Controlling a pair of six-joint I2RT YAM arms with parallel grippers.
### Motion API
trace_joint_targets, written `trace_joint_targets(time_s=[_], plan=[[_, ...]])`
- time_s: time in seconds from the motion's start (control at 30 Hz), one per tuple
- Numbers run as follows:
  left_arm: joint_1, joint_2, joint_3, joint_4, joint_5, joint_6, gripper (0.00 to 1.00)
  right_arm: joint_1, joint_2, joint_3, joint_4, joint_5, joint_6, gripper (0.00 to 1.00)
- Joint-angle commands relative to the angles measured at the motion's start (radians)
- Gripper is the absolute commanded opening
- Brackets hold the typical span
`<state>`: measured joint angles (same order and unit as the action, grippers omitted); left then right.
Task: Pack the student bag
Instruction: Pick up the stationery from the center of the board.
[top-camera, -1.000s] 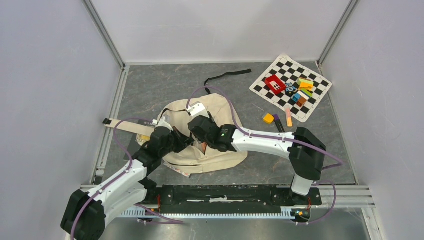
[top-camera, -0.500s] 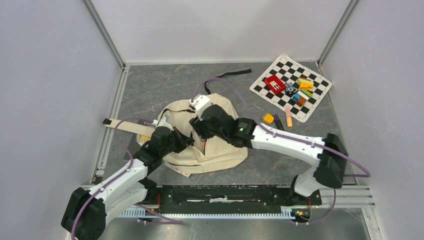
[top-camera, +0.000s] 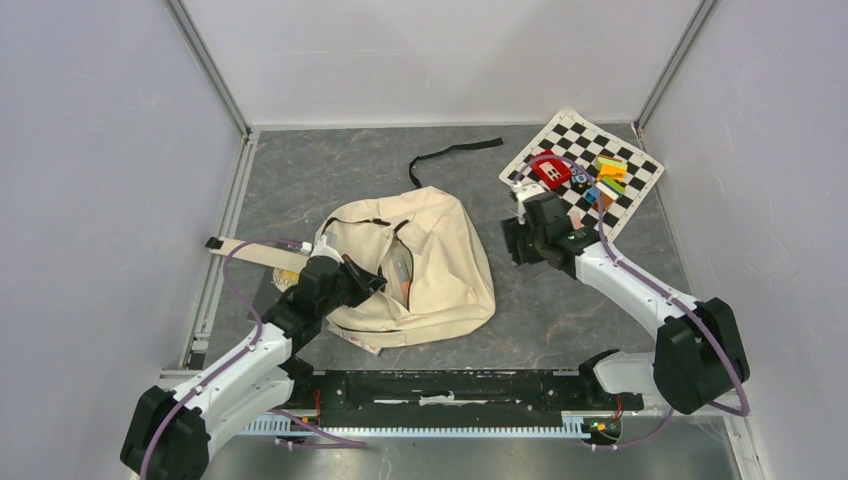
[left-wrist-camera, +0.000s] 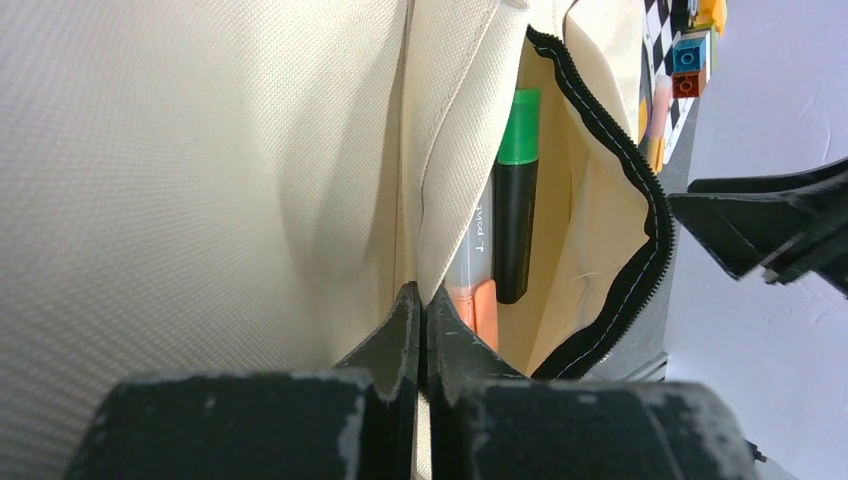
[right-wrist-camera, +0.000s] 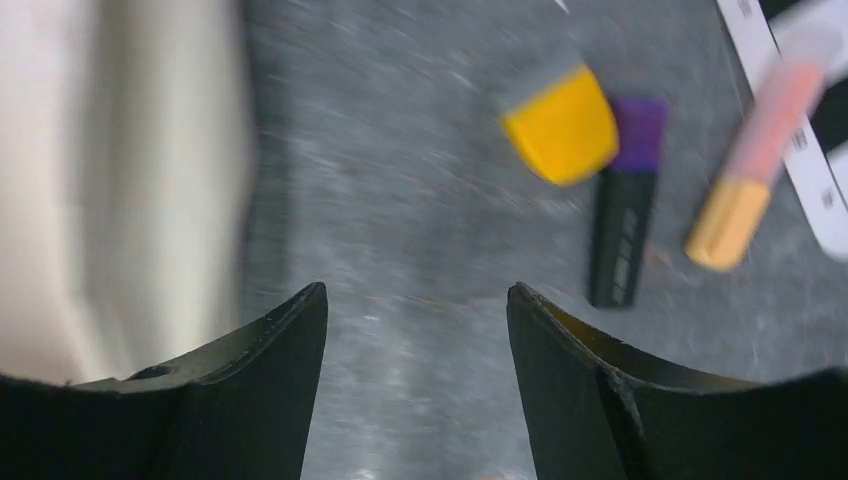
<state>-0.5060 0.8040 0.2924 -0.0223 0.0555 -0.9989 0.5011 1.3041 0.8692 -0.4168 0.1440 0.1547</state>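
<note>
The yellow item lies against the cap of the purple-capped marker. My right gripper will next move away from the bag (top-camera: 445, 265) and then go down to the marker's black end.
The cream student bag (top-camera: 445, 265) lies in the middle of the table with its zip pocket open. My left gripper (top-camera: 372, 283) is shut on the fabric edge of the pocket and holds it open. In the left wrist view the gripper (left-wrist-camera: 422, 302) pinches the cream flap; a green-capped black marker (left-wrist-camera: 515, 230) and a grey and orange marker (left-wrist-camera: 478, 295) lie inside. My right gripper (top-camera: 513, 242) is open and empty, right of the bag. In the right wrist view the gripper (right-wrist-camera: 415, 300) hovers over bare table, left of a yellow item (right-wrist-camera: 560, 125), a purple-capped black marker (right-wrist-camera: 622, 215) and an orange marker (right-wrist-camera: 755, 165).
A checkerboard mat (top-camera: 640, 185) with a red block (top-camera: 550, 168) and several coloured blocks lies at the back right. A black strap (top-camera: 455, 152) lies behind the bag. A beige strap (top-camera: 250, 248) and a dark book (top-camera: 283, 283) stick out at the bag's left.
My right arm has pulled out of the bag opening and swung right toward the markers by the checkerboard. My left gripper still holds the pocket edge in place.
</note>
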Motion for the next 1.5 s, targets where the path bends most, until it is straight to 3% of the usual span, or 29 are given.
trace_joint_targets(time_s=[0.0, 0.33, 0.97, 1.13, 1.23, 1.47], plan=[[-0.005, -0.011, -0.006, -0.031, 0.000, -0.027, 0.02, -0.177, -0.030, -0.083, 0.026, -0.063, 0.008, 0.71], [-0.004, -0.009, -0.010, -0.033, 0.001, -0.026, 0.02, -0.378, 0.071, -0.102, 0.151, -0.080, 0.014, 0.70], [-0.003, 0.000, -0.011, -0.024, 0.003, -0.028, 0.02, -0.403, 0.256, -0.018, 0.146, -0.007, -0.056, 0.50], [-0.002, -0.005, -0.012, -0.028, 0.003, -0.026, 0.02, -0.405, 0.266, -0.016, 0.138, -0.026, -0.057, 0.47], [-0.002, -0.005, -0.013, -0.028, 0.003, -0.029, 0.02, -0.404, 0.265, -0.014, 0.101, -0.025, -0.038, 0.38], [-0.002, 0.002, -0.018, -0.012, 0.004, -0.035, 0.02, -0.405, 0.201, -0.105, 0.106, -0.113, -0.011, 0.28]])
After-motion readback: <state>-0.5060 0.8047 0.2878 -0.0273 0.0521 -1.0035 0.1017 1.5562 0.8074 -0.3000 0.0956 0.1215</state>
